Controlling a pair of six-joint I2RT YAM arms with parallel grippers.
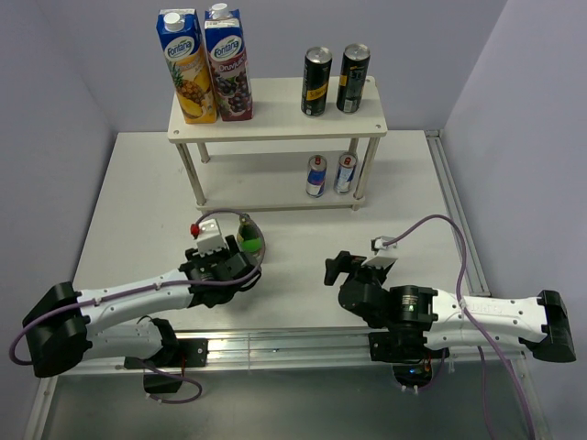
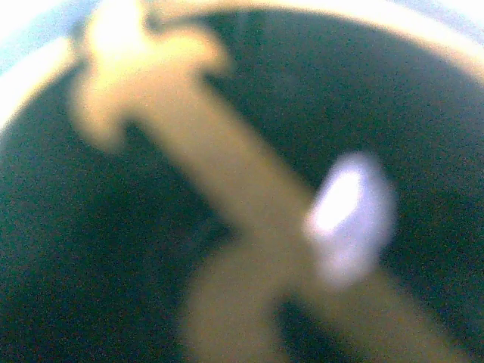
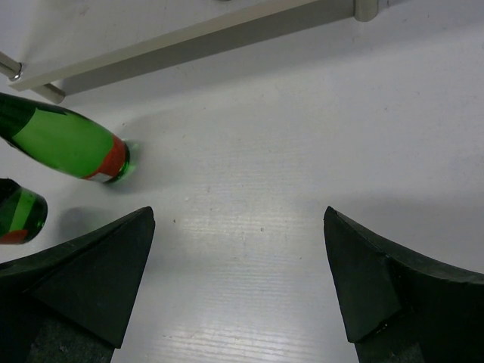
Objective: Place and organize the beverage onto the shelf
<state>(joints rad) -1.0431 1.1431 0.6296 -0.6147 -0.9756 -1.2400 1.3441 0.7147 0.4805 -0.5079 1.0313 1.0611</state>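
Note:
Next, the left gripper moves its bottle outward and releases it on the lower board's bare end (image 1: 227, 181), which lies outward of the gripper, clear of the cans.
One green bottle stands on the table in the right wrist view, near the shelf's lower board (image 3: 204, 38), the other (image 3: 19, 215), cut off by the picture's left edge, is held up by my left gripper. From above, green glass (image 1: 247, 242) shows right at my left gripper (image 1: 240, 252). The left wrist view is filled by a blurred dark green and gold bottle surface (image 2: 249, 189), and its fingers are hidden. My right gripper (image 1: 332, 269) is open and empty over bare table (image 3: 239, 213). On the shelf (image 1: 275, 124), two black-and-yellow cans (image 1: 316, 82) stand top right and two silver-blue cans (image 1: 315, 176) below.
Two tall juice cartons (image 1: 188, 64) stand on the shelf's top left. Thin shelf legs (image 1: 193, 174) reach the table. A raised metal rail (image 1: 454, 211) runs along the table's right edge. Grey walls close in at the back and sides.

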